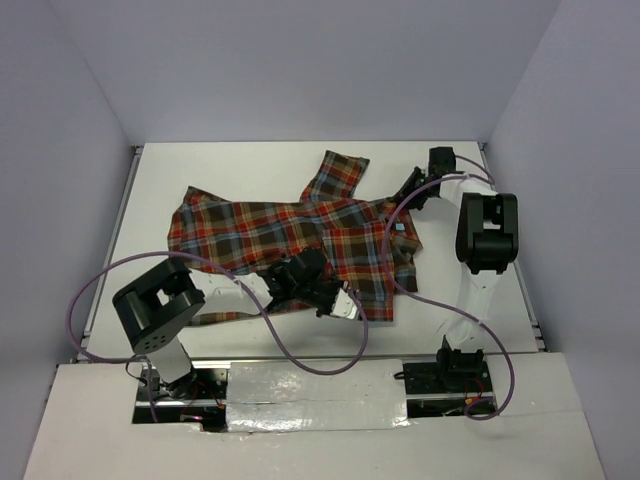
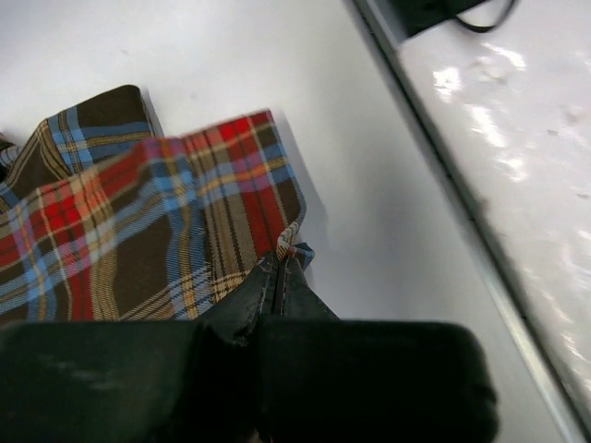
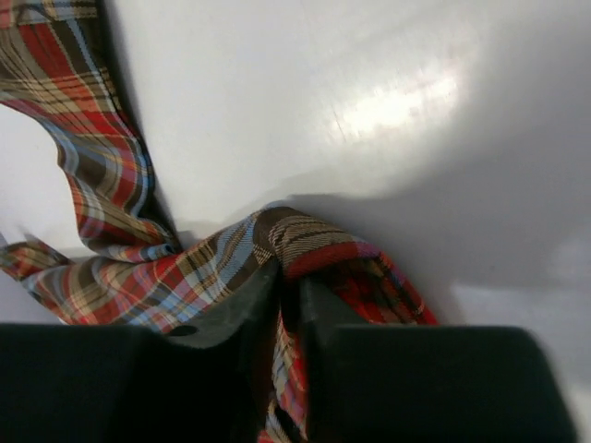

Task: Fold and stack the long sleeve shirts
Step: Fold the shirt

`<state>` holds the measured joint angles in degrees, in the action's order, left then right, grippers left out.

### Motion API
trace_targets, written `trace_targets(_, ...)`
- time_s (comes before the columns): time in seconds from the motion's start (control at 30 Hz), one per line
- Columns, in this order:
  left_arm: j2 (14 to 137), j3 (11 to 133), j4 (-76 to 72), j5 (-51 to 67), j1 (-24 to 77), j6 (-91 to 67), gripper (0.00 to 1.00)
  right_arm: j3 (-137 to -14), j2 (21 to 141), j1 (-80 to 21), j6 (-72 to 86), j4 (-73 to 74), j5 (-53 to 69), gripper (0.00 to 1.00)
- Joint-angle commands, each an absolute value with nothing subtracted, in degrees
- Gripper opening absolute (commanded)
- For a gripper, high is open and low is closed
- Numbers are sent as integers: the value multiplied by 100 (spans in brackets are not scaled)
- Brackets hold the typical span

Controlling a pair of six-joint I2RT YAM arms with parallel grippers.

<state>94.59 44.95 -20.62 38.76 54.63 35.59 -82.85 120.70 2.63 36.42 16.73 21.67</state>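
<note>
My left gripper moves outward next and releases the tip over the shirt's body (image 1: 348, 246), outward of the gripper, since this corner juts toward the rail.
The plaid long sleeve shirt (image 1: 270, 235), red-orange, brown and light blue, lies spread and rumpled across the middle of the white table. One sleeve (image 1: 340, 172) points toward the back. My left gripper (image 1: 350, 308) is at the shirt's near right corner. In the left wrist view it (image 2: 284, 263) is shut on a small tip of the shirt's edge (image 2: 138, 221). My right gripper (image 1: 403, 192) is at the shirt's far right edge. In the right wrist view it (image 3: 288, 277) is shut on a raised fold of the shirt (image 3: 120, 268).
The table (image 1: 200, 165) has a metal rail along its near edge (image 2: 462, 185) and grey walls on three sides. Purple cables (image 1: 300, 355) loop from both arms over the near part of the table. Silver tape covers the base plate (image 1: 310, 405).
</note>
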Motion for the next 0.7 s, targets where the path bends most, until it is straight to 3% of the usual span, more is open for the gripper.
trace_targets(0.0,9764,4781,-2768,3692,5423,3489,0,-9016,12261,229,3332,1915,2267,26)
trace_targets(0.07,9887,4860,-2856,3682,5423,3551,0,-9088,12138,255,3061,2240,2128,42)
trace_targets(0.1,9905,4869,-2891,3700,5432,3516,0,-9105,12059,264,2963,2363,2031,54)
trace_targets(0.37,9888,4746,-2839,3841,5432,3454,0,-8764,10523,483,2399,3770,995,86)
trace_targets(0.43,9853,4737,-2778,3832,5432,3594,0,-8272,9840,483,2426,3858,958,88)
trace_targets(0.47,9800,4737,-2716,3858,5423,3630,0,-7792,9574,466,2469,3850,993,100)
trace_targets(0.67,9694,4650,-2680,3946,5432,3858,0,-5918,7640,334,2707,3911,1204,100)
